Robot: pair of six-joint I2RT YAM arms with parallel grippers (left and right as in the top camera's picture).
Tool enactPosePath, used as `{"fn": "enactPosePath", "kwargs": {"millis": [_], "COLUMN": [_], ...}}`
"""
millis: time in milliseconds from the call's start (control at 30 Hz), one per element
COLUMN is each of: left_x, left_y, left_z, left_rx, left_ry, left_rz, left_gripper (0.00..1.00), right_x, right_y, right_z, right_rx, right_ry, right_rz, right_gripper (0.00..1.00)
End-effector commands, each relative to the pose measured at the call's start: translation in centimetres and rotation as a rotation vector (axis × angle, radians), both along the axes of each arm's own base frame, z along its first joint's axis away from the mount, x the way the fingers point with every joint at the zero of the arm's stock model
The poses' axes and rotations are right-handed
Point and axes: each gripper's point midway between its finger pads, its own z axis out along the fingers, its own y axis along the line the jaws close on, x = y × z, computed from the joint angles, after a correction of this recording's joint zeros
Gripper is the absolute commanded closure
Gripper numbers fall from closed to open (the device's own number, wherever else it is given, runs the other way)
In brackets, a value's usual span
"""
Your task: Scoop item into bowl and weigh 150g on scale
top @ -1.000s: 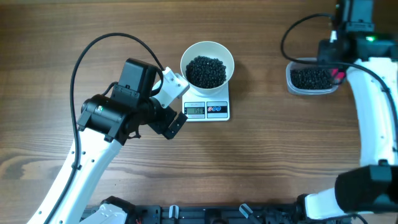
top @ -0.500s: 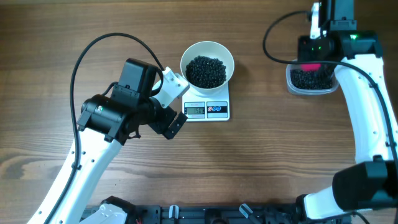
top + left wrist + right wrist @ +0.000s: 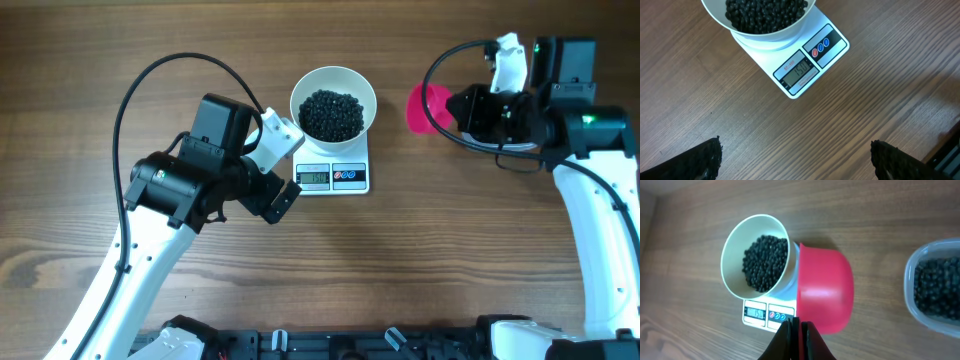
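Observation:
My right gripper moves away from the bowl and lowers the pink scoop cup into the clear plastic tub next, since the scale already shows the target weight.
The white bowl [image 3: 304, 82] stands on the scale [image 3: 348, 177], filled with the item, a heap of tiny black beads [image 3: 332, 114]. In the left wrist view the scale [image 3: 810, 65] shows 150 on its display. My left gripper [image 3: 285, 168] is open just left of the scale, nothing between its fingertips [image 3: 707, 157]. My right gripper [image 3: 799, 327] is shut on the handle of a pink scoop cup [image 3: 825, 292]. The pink scoop cup [image 3: 428, 108] hangs tipped on its side to the right of the bowl; its inside is hidden.
A clear plastic tub [image 3: 909, 277] with more black beads sits at the right edge of the right wrist view; in the overhead view the right arm covers it. Black cables loop over both arms. Bare wooden tabletop [image 3: 400, 260] lies in front of the scale.
My right gripper has risen from the tub and swung left toward the bowl, carrying the pink scoop. The left arm, bowl and scale have not moved.

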Motion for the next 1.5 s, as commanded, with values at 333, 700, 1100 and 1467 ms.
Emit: {"fn": "enactPosePath", "kwargs": {"millis": [333, 700, 1100, 1467], "left_x": [-0.2, -0.2, -0.2, -0.2], "left_y": [0.0, 0.0, 0.0, 0.0], "left_z": [0.0, 0.0, 0.0, 0.0], "left_rx": [-0.003, -0.003, -0.003, -0.003], "left_ry": [-0.001, -0.001, -0.001, -0.002], "left_rz": [-0.017, -0.018, -0.017, -0.017], "left_gripper": [0.00, 0.00, 0.00, 0.00], "right_x": [1.9, -1.2, -3.0, -5.7], "right_y": [-14.0, -16.5, -15.3, -9.9], "right_z": [-4.0, -10.1, -6.1, 5.2], "right_rx": [0.298, 0.289, 0.206, 0.330], "right_ry": [-0.025, 0.171, 0.089, -0.230], "right_rz": [-0.607, -0.943, -0.824, -0.714], "right_gripper": [0.96, 0.62, 0.00, 0.00]}}
